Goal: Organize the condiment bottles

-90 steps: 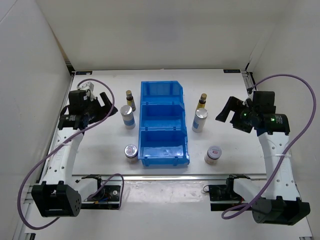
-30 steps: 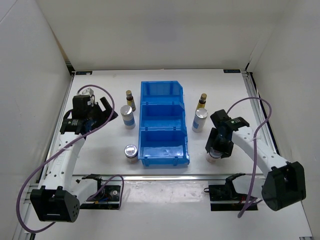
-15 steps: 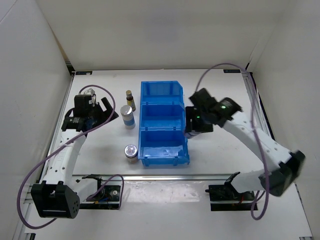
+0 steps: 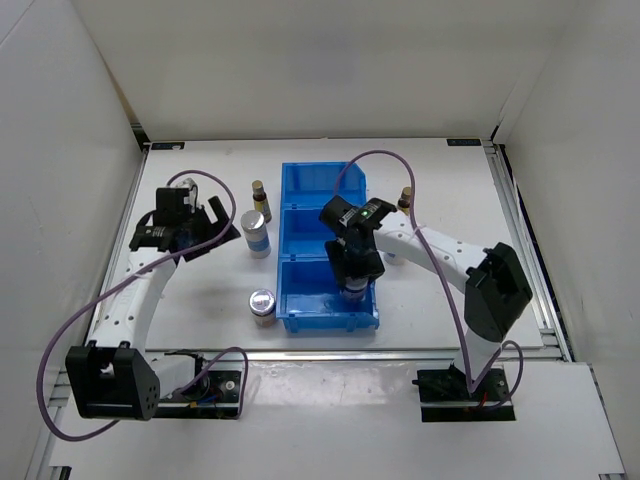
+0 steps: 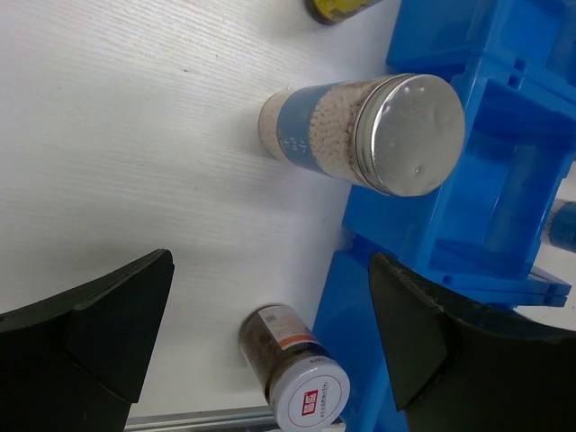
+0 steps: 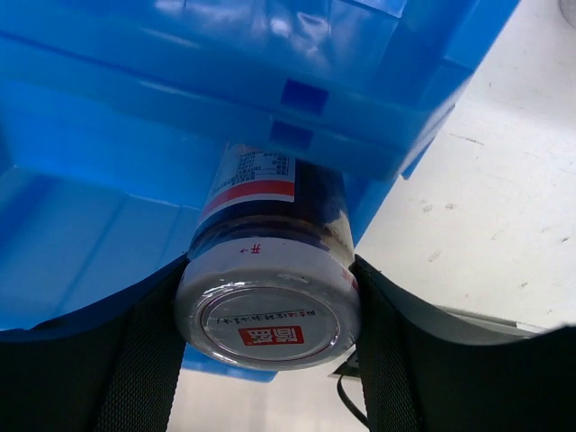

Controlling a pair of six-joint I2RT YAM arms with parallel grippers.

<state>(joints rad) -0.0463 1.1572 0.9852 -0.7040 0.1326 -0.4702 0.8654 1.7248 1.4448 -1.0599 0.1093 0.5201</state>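
Note:
The squat jar is hanging over the open bottom of the bin's near section. I will next lower the jar a little beside the bin's divider with my right gripper, then open it.
My right gripper (image 6: 268, 310) is shut on a squat jar (image 6: 268, 270) with a silver lid and a red-banded label. It holds the jar upright over the near compartment of the blue bin (image 4: 300, 318); in the top view this gripper (image 4: 352, 283) partly covers the jar. My left gripper (image 4: 207, 226) stands open at the left, nothing between its fingers (image 5: 99, 324). In front of it are a white-blue cylinder (image 5: 360, 135), another squat jar (image 5: 292, 371) and a brown bottle's yellow-labelled lower end (image 5: 337, 7). A second brown bottle (image 4: 406, 196) stands right of the bin.
The bin's middle compartment (image 4: 322, 232) and far one (image 4: 322, 188) show nothing inside. The right arm (image 4: 440, 260) stretches across the table from the right. White walls enclose the table on three sides; a metal rail (image 4: 350, 352) runs along the near edge.
The right gripper has carried the squat jar from the table right of the bin leftward to over the bin's near compartment. The left arm has barely shifted.

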